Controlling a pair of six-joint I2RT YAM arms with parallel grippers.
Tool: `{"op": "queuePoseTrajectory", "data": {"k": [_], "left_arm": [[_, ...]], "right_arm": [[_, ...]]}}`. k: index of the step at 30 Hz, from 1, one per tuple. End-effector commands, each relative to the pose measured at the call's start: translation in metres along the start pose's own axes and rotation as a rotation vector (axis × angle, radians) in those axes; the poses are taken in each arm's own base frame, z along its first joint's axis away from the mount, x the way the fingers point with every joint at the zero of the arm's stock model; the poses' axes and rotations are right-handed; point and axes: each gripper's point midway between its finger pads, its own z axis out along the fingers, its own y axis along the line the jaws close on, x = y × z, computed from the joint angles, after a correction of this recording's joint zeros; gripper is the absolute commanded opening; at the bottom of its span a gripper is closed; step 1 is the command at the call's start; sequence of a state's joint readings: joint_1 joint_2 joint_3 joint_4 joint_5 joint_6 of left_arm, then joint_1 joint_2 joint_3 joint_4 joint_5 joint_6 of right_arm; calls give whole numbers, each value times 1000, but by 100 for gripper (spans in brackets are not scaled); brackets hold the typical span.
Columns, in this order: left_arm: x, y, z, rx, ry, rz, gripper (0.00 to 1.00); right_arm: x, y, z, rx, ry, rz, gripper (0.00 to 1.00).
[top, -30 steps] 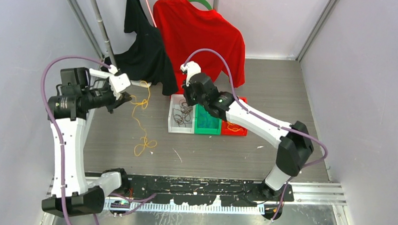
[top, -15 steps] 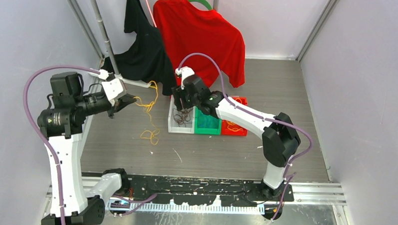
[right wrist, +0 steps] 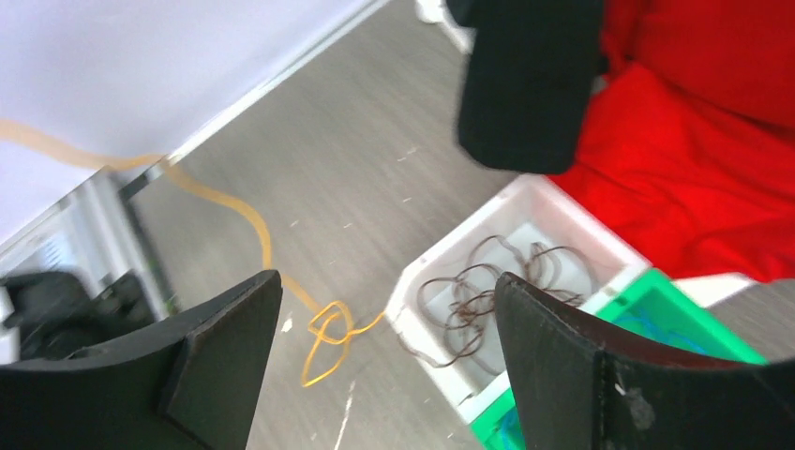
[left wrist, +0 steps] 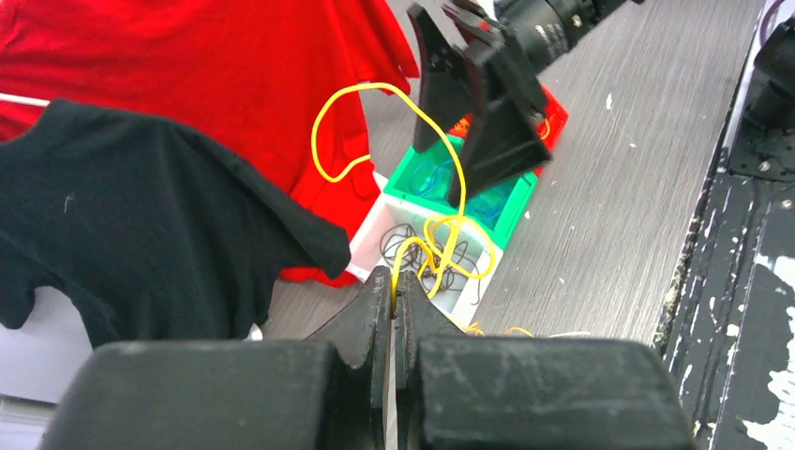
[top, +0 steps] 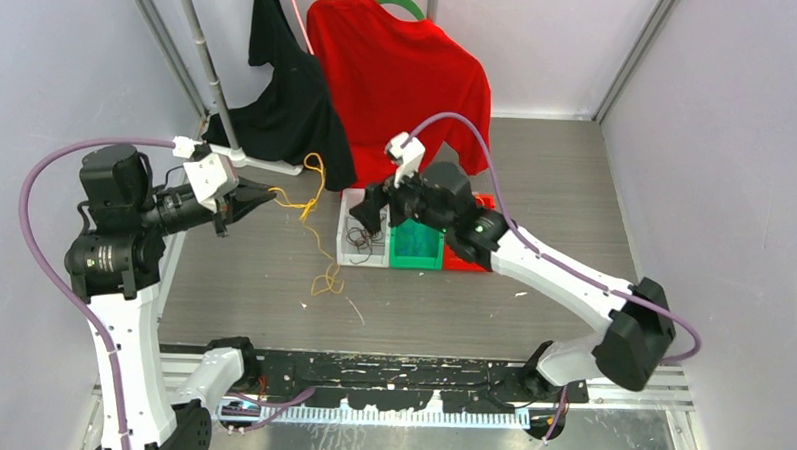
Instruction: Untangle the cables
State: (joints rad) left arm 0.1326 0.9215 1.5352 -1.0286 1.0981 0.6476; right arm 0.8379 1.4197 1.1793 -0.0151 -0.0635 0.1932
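I next swing my right gripper back from the white bin (top: 344, 248) and close it on the yellow cable's trailing part near the loop, as that part hangs free.
An orange-yellow cable (top: 319, 237) runs from my left gripper (top: 266, 193) down to a knotted loop (top: 326, 280) on the table. My left gripper (left wrist: 394, 281) is shut on this yellow cable (left wrist: 441, 234). My right gripper (top: 371, 220) hangs open over the white bin (top: 344, 248), nothing between its fingers. In the right wrist view the gripper (right wrist: 384, 291) frames the yellow loop (right wrist: 328, 328) and the dark brown cables (right wrist: 478, 295) lying in the white bin (right wrist: 412, 281). Blue cables (left wrist: 436, 183) lie in the green bin (top: 415, 258).
A red bin (top: 465, 264) stands right of the green one, mostly hidden by my right arm. A black shirt (top: 289, 101) and a red shirt (top: 400, 75) hang at the back. A rack pole (top: 205, 68) stands at back left. Walls close both sides.
My right gripper opened above the white bin and its arm swung right. My left gripper rose and moved right with the yellow cable, dragging the loop toward the bins.
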Motion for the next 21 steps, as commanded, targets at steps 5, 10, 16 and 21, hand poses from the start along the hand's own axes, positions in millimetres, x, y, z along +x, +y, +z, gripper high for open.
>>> {"op": "queuePoseTrajectory", "data": {"k": [5, 10, 16, 21], "left_arm": [[-52, -13, -8, 39, -134, 17, 0], [-64, -14, -9, 47, -166, -11, 0], [-80, -15, -12, 48, -200, 9, 0], [-87, -18, -14, 53, -217, -2, 0]], "right_arm": [[7, 85, -39, -492, -75, -42, 92], [21, 112, -28, -539, -54, -65, 92], [36, 121, 4, -467, -50, -73, 83], [28, 107, 21, -364, -141, 12, 46]]}}
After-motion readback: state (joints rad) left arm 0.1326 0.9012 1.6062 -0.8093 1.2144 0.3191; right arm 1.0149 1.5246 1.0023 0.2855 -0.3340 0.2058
